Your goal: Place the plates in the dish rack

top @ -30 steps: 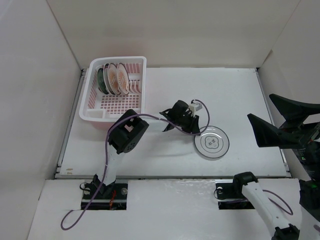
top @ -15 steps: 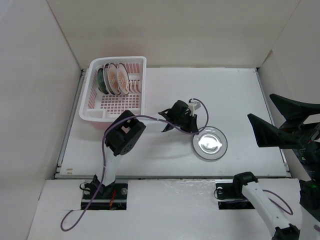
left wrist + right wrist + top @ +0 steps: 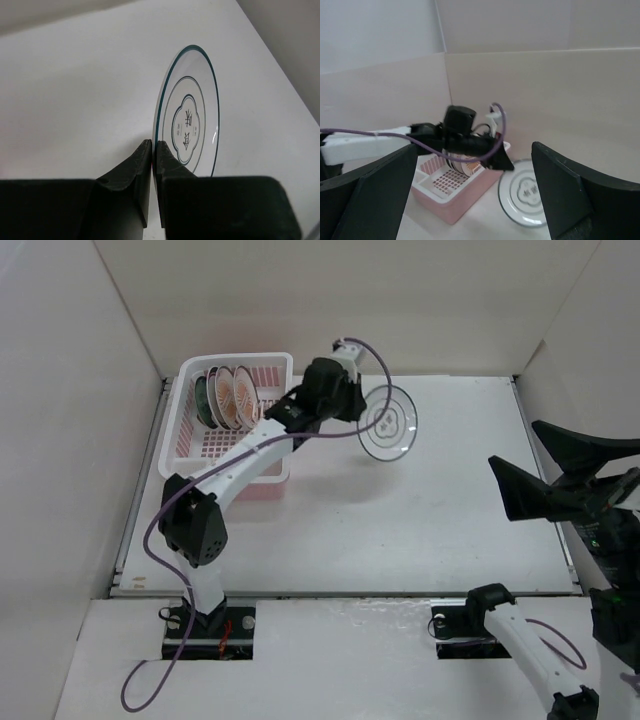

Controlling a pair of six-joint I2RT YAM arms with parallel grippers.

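Note:
The left gripper will next move across and down and let go of the white plate in the rack's free gap, because the gap is to the gripper's left in the top view.
My left gripper point(image 3: 350, 408) is shut on the rim of the white plate with a teal rim point(image 3: 389, 422) and holds it on edge in the air, just right of the dish rack point(image 3: 185, 459). In the left wrist view the fingers point(image 3: 131, 170) pinch the plate point(image 3: 192, 107) at its lower edge. Four other plates stand in the rack: a dark green one, a pale one point(image 3: 201, 400) and two with orange centres point(image 3: 237, 397). My right gripper point(image 3: 545, 468) is open and empty at the far right, raised off the table. The right wrist view shows the held plate point(image 3: 526, 192) beside the rack point(image 3: 455, 200).
White walls enclose the table point(image 3: 440, 530) at the back and both sides. The left arm stretches from its base point(image 3: 205, 620) diagonally over the rack's front right corner.
My left gripper has lifted the teal-rimmed plate off the table centre and carried it up and back, tilting it on edge beside the rack. The right arm has barely moved.

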